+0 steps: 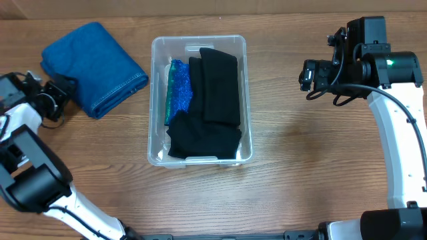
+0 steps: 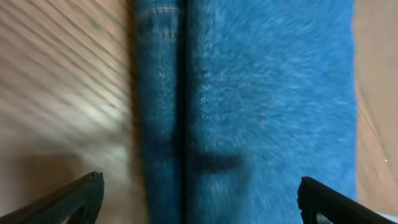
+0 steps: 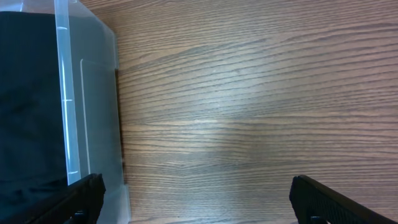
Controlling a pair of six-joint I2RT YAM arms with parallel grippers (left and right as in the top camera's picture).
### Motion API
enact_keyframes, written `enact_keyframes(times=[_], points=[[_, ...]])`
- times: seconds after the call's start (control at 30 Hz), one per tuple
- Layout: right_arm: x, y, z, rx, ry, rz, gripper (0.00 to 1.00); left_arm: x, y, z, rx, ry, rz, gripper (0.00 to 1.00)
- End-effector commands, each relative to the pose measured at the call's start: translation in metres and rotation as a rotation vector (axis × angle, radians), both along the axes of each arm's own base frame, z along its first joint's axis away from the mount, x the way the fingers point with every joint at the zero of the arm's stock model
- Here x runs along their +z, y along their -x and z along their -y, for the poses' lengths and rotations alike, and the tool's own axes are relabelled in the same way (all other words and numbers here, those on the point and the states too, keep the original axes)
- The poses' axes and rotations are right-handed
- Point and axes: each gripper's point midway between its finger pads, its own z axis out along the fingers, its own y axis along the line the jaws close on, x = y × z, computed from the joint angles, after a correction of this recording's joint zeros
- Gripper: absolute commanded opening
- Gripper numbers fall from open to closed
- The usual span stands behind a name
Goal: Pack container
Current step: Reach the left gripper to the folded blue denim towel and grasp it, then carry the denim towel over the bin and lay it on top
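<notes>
I should slide my left gripper farther onto the denim's edge (image 1: 79,95) (image 2: 239,193) and close it there, because the folded cloth is just to its right in the overhead view.
The clear plastic container (image 1: 157,100) stands mid-table and holds folded black cloths (image 1: 213,87) and a blue-green patterned cloth (image 1: 179,90). A folded blue denim cloth (image 1: 93,67) lies on the table to its left. My left gripper (image 1: 65,90) is open at the denim's left edge; in the left wrist view its fingers (image 2: 199,198) straddle the denim (image 2: 261,99). My right gripper (image 1: 308,75) is open and empty, to the right of the container. The right wrist view shows its fingers (image 3: 196,199) over bare wood, with the container's wall (image 3: 87,93) at left.
The wooden table (image 1: 320,167) stretches right of the container. The right arm's white link (image 1: 400,147) runs down the right side. The left arm's base (image 1: 150,236) sits at the lower left.
</notes>
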Motion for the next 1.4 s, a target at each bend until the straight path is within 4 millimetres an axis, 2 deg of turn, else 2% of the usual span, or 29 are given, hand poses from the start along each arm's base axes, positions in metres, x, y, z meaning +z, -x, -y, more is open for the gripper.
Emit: enact_keyframes(times=[0.0, 0.07, 0.13, 0.17, 0.23, 0.27, 0.3, 0.47, 0.53, 0.63, 0.67, 0.7, 0.8, 0.9, 1.0, 1.07, 1.17, 1.37], points=[[0.002, 0.001, 0.003, -0.004, 0.014, 0.011, 1.00, -0.030, -0.012, 0.018, 0.025, 0.097, -0.029, 1.00], [0.002, 0.001, 0.003, -0.004, 0.014, 0.011, 1.00, -0.040, -0.025, 0.038, -0.002, 0.144, -0.011, 1.00], [0.002, 0.001, 0.003, -0.004, 0.014, 0.011, 1.00, -0.038, -0.032, 0.050, -0.036, 0.146, 0.009, 1.00], [0.002, 0.001, 0.003, -0.004, 0.014, 0.011, 1.00, -0.035, -0.036, 0.055, -0.061, 0.143, 0.027, 0.96], [0.002, 0.002, 0.003, -0.004, 0.014, 0.007, 1.00, -0.022, -0.046, 0.069, -0.121, 0.180, 0.082, 0.27], [0.001, 0.003, 0.003, -0.004, 0.014, 0.003, 1.00, -0.015, -0.049, 0.073, -0.141, 0.197, 0.102, 0.07], [0.001, 0.004, 0.003, -0.004, 0.014, 0.000, 1.00, -0.010, -0.050, 0.076, -0.153, 0.214, 0.117, 0.04], [0.001, 0.005, 0.003, -0.004, 0.014, -0.005, 1.00, 0.035, -0.049, 0.079, -0.182, 0.212, 0.175, 0.04], [0.001, 0.005, 0.003, -0.003, 0.014, -0.004, 1.00, 0.072, -0.046, 0.081, -0.206, 0.165, 0.220, 0.04], [0.001, 0.005, 0.003, -0.003, 0.014, -0.007, 1.00, 0.144, -0.033, 0.087, -0.218, 0.076, 0.302, 0.04], [0.000, 0.005, 0.003, -0.004, 0.014, -0.008, 1.00, 0.184, -0.024, 0.097, -0.239, 0.021, 0.358, 0.04], [0.000, 0.005, 0.003, -0.004, 0.014, -0.008, 1.00, 0.205, -0.018, 0.104, -0.250, -0.014, 0.388, 0.04], [0.000, 0.005, 0.003, -0.005, 0.014, -0.008, 1.00, 0.263, 0.006, 0.133, -0.297, -0.135, 0.463, 0.04], [0.000, 0.006, 0.003, -0.004, 0.014, -0.010, 1.00, 0.307, 0.034, 0.180, -0.376, -0.196, 0.529, 0.04], [0.000, 0.007, 0.003, -0.004, 0.013, -0.013, 1.00, 0.330, 0.060, 0.236, -0.483, -0.197, 0.567, 0.04], [0.000, 0.007, 0.003, -0.004, 0.013, -0.014, 1.00, 0.337, 0.073, 0.275, -0.562, -0.197, 0.582, 0.04], [0.000, 0.007, 0.001, -0.001, 0.005, -0.015, 1.00, 0.334, 0.085, 0.331, -0.674, -0.198, 0.581, 0.04], [0.000, 0.007, 0.001, 0.000, 0.004, -0.016, 1.00, 0.312, 0.093, 0.404, -0.805, -0.267, 0.552, 0.04]])
